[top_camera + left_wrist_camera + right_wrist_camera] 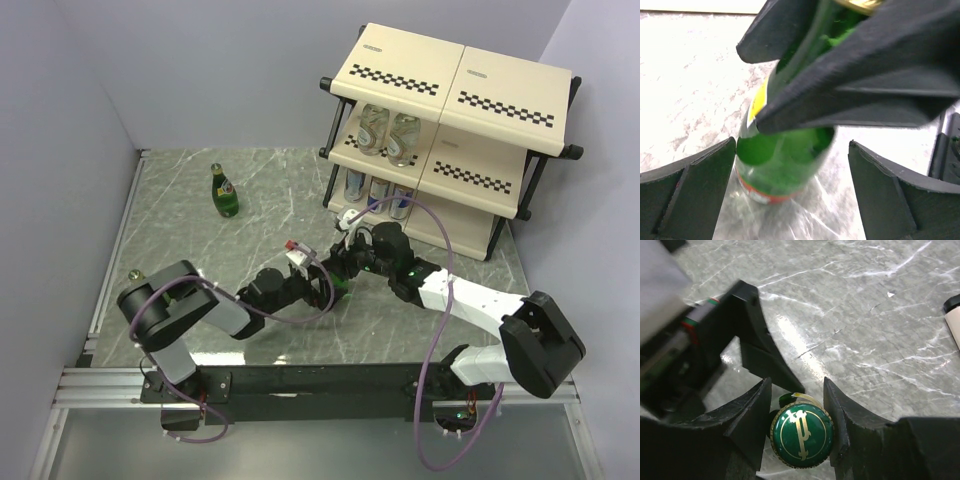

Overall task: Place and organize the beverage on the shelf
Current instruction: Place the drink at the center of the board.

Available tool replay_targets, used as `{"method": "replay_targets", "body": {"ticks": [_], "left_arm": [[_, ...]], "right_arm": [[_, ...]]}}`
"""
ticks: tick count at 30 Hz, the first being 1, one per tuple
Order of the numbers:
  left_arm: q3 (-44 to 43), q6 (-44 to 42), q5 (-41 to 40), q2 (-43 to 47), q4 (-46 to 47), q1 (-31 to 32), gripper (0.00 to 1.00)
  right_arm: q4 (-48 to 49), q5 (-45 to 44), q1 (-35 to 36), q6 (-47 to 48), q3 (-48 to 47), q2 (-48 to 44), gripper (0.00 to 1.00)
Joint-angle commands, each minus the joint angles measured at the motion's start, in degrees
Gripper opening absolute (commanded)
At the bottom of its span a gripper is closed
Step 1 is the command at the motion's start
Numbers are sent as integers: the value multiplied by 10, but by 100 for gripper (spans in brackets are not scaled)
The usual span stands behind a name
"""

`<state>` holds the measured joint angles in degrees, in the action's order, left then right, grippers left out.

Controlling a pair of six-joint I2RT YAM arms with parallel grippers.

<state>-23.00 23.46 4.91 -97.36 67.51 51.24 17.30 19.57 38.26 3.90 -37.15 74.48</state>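
Note:
The bottle already stands on the table, so the right gripper will stay over the bottle's neck [801, 398] and open its fingers to let go of it just under the bottle's cap.
A green glass bottle [339, 285] with a yellow and red label stands on the marble table between both grippers. My right gripper [346, 264] is shut on its neck from above. In the right wrist view the fingers [752, 410] press just under the green, gold-marked cap [801, 435]. My left gripper [792, 150] is open around the bottle's body [780, 160], which is close to the left finger with a wide gap on the right. The shelf [455, 80] stands at the far right, with two clear bottles [388, 133] on its middle tier and three cans [378, 190] below. Another green bottle [224, 192] stands alone at the far left.
A third green bottle, mostly hidden by my left arm, stands by the table's left edge. Grey walls close in the left, back and right. A cream, black-tipped part of the shelf [952, 320] shows at the right edge of the right wrist view.

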Motion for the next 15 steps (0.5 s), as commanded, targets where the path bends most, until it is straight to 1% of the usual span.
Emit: {"method": "replay_targets", "body": {"ticks": [1,8,10,12,13,14,15], "left_arm": [[18,-7,27,54,-24,3,99],[48,0,34,142,-126,25,99],[53,13,35,157,-146,32,100],[65,18,36,186,-168,38,99],[67,24,38,198,-177,39,100],[74,25,36,226,-199,40,99],[76,26,34,241,-213,43,100]], "right_arm": [[41,-15,2,22,-9,-20,0],[-34,30,1,47,-42,5,0],[-52,54,1,73,-47,6,0],[-67,66,1,80,-50,1,6],[-75,72,1,85,-50,-1,12],[-80,77,1,90,-50,-5,23],[-82,81,1,93,-46,-11,29]]}}
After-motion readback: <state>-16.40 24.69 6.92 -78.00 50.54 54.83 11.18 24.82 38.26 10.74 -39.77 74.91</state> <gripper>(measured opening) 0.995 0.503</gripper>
